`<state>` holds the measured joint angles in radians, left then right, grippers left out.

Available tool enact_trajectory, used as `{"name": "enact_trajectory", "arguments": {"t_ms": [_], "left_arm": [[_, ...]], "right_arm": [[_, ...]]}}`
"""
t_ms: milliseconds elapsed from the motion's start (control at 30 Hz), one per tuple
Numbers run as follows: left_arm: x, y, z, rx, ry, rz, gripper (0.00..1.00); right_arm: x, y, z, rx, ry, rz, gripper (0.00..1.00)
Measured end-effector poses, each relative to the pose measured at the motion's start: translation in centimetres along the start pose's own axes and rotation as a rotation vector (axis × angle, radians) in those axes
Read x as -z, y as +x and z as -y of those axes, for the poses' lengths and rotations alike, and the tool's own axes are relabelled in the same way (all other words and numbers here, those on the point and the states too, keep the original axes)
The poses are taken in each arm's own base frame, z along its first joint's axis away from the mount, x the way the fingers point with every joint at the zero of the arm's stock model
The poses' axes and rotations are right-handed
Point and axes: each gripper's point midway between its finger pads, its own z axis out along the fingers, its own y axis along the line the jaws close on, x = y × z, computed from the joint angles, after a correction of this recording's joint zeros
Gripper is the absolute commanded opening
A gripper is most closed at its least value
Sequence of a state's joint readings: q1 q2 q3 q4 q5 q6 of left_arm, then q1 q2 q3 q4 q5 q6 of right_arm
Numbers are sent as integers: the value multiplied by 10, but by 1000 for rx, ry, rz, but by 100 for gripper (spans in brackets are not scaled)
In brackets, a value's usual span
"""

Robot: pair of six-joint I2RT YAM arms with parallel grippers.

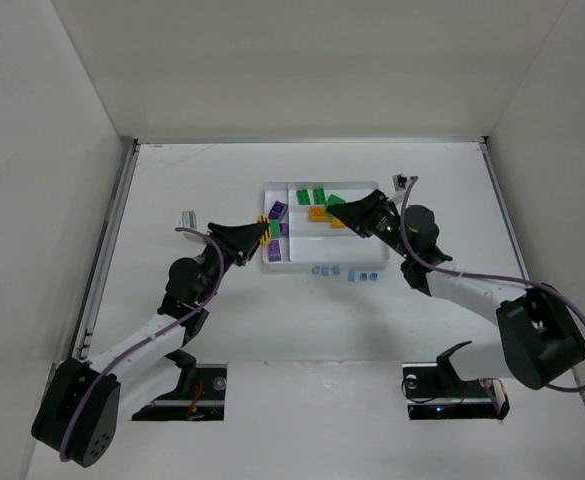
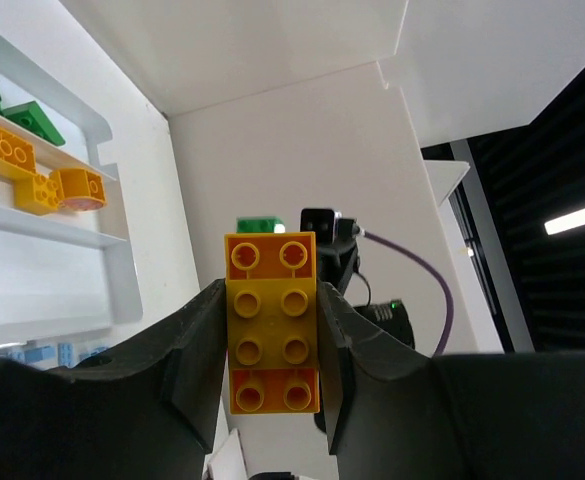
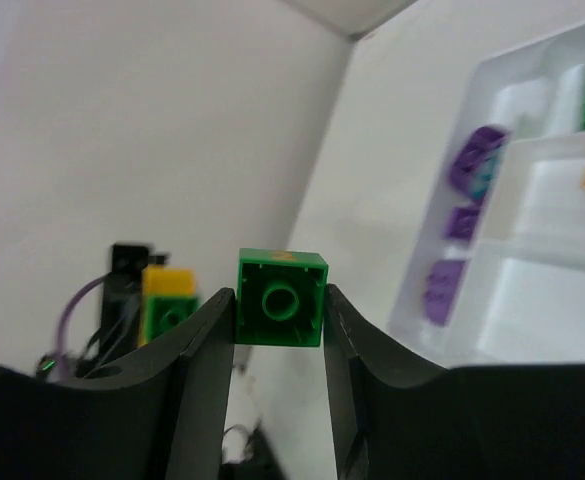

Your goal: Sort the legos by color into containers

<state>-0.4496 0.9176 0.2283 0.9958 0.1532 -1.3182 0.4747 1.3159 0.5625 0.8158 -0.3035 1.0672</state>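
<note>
My right gripper holds the single green brick and next needs to tilt downward, move outward over the far section's empty end and lower the brick, since that section holds green legos.
The white tray lies mid-table. Its narrow left section holds purple legos, the far section green ones, and the middle section yellow-orange ones. Tiny light-blue legos lie on the table in front of the tray. My left gripper hovers at the tray's left end, shut on a yellow-orange stack with a green brick showing at its far end. My right gripper is over the tray, facing the left one. It is shut on a single green brick, whose hollow underside faces the camera.
White walls enclose the table on three sides. More light-blue bricks lie near the tray's front right.
</note>
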Motion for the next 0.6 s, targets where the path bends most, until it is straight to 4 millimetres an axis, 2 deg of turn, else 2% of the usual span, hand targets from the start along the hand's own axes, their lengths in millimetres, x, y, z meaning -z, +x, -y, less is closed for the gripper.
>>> {"name": "enact_trajectory", "arguments": {"t_ms": [133,300,500,600], "left_arm": [[1,5,-7,-10,-17,-13,14],[4,13,-29,-21,-72,-35,15],[7,23,-46,-40,-117,-66,15],[8,27,-49,-49,-123,-78,15]], "right_arm": [[-24,-34,44,128,232,65,37],[-45,-66,111,300,533,92,39],[-41,-79,187,375,784,37,40],[-44,-91,208,381,841,33,41]]}}
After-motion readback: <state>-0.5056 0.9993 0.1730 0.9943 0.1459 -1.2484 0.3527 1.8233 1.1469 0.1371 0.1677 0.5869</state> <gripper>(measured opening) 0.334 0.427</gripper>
